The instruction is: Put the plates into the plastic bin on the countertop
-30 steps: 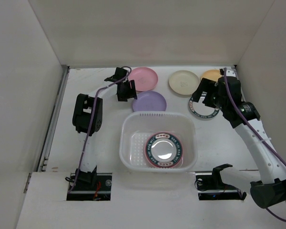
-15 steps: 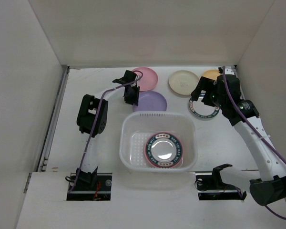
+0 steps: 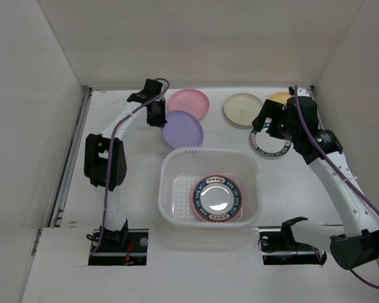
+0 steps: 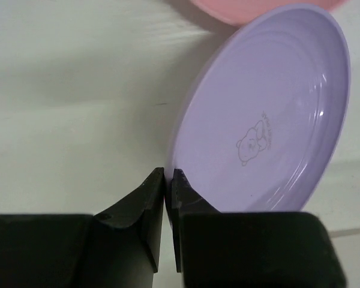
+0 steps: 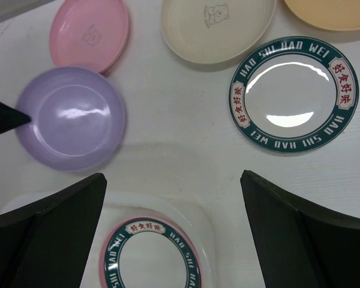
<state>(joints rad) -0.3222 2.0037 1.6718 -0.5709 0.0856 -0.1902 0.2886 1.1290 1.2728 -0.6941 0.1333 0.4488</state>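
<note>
My left gripper will next lift the purple plate back over the bin's far side. Then it will lower the plate toward the teal-rimmed plate inside.
My left gripper (image 3: pixel 156 115) is shut on the left rim of the purple plate (image 3: pixel 183 129), which is tilted and raised off the countertop (image 3: pixel 120 183) just behind the plastic bin (image 3: pixel 170 167). In the left wrist view the jaws pinch the purple plate (image 4: pixel 264 120) at its edge. A pink plate (image 3: pixel 191 103), a cream plate (image 3: pixel 242 108) and an orange-yellow plate (image 3: pixel 280 98) lie along the back. My right gripper (image 5: pixel 173 180) hangs open above the countertop beside a teal-rimmed plate (image 5: pixel 294 93). Inside the bin, another teal-rimmed plate (image 3: pixel 217 197) rests on a pink one.
White walls close in the left, back and right sides. The left arm's elbow (image 3: pixel 101 163) hangs left of the bin. The right arm (image 3: pixel 341 183) runs along the right side. The arm bases sit at the near edge.
The left gripper closed on the purple plate's rim and pulled it up and to the left; the left elbow swung left. The right arm has barely shifted.
</note>
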